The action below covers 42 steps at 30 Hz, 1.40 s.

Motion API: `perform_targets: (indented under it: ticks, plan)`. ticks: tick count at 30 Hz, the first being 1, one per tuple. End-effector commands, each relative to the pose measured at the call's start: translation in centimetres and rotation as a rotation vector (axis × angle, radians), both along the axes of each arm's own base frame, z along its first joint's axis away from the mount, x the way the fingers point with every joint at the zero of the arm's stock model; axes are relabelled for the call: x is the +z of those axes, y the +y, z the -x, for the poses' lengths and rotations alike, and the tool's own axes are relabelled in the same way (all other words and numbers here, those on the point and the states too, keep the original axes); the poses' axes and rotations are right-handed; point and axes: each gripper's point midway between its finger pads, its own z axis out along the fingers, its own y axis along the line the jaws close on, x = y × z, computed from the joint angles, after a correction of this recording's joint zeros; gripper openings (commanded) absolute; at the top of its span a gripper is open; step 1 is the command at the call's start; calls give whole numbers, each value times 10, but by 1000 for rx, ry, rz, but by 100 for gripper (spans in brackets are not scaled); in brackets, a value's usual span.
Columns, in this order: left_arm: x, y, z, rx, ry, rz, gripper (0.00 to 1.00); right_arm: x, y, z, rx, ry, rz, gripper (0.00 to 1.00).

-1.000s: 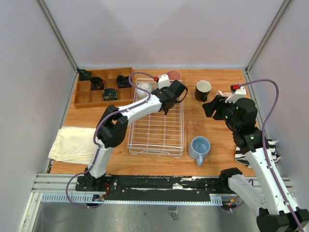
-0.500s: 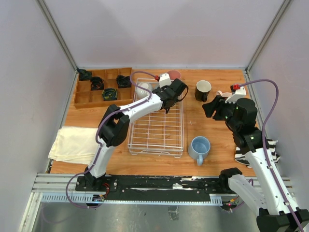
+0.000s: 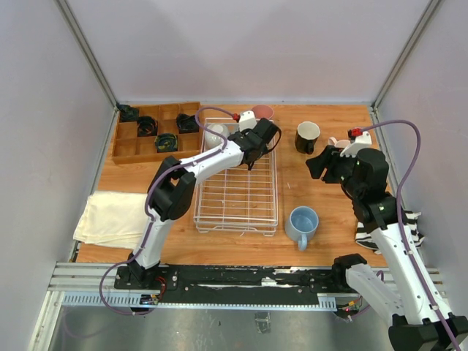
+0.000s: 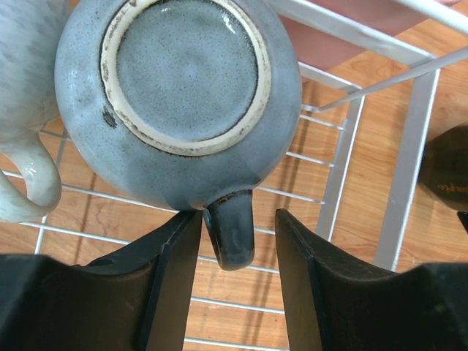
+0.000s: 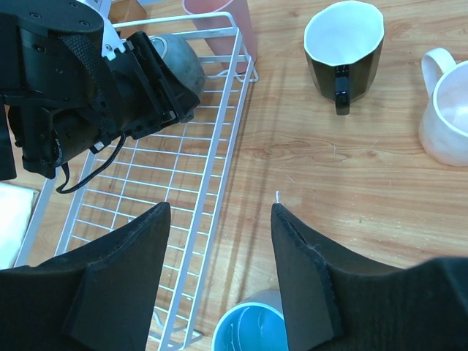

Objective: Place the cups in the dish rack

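My right gripper will move over to its right in the top view next, turn and go down onto the rim of the pale pink mug below, opposite the pink mug's handle.
The white wire dish rack lies mid-table. A grey-green mug sits upside down in its far end, beside a white mug. My left gripper is open with the grey-green mug's handle between its jaws; there is a gap on the right side. A pink tumbler stands just beyond the rack. A black mug, a pale pink mug and a light blue mug stand on the table right of the rack. My right gripper is open and empty above the table, between the rack and those mugs.
A brown wooden compartment tray with small black coiled objects stands at the back left. A cream cloth lies at the front left. A striped cloth lies at the right edge. Grey walls enclose the table.
My left gripper has shifted slightly to the left over the rack's far end. The right arm and the cups on the table have not moved.
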Motion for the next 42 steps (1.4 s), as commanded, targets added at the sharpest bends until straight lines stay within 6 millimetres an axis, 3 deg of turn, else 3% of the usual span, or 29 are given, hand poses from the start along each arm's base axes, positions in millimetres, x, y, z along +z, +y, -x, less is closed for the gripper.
perform_targets:
  ticks: [1,6,13,16,21,27,34,42]
  plan:
    - [17,13,-8,18,-65,-10,51,9,-9,-5,-33,-14,21,60]
    - [29,20,1,12,-82,1,53,6,-13,-13,-58,13,39,61]
    - [50,30,15,-8,-108,33,55,3,-38,-33,-153,107,41,62]
    - [59,32,22,-26,-115,55,56,-9,-56,-38,-233,199,44,63]
    - [79,43,39,-41,-138,96,56,-47,-97,-36,-423,459,44,60]
    - [128,54,67,-138,-208,169,56,-62,-137,-37,-620,547,-77,59]
    - [165,33,105,-405,-189,265,59,-86,-158,-51,-723,614,-242,56]
    - [179,3,147,-670,-134,425,60,-113,-156,-82,-712,692,-366,54]
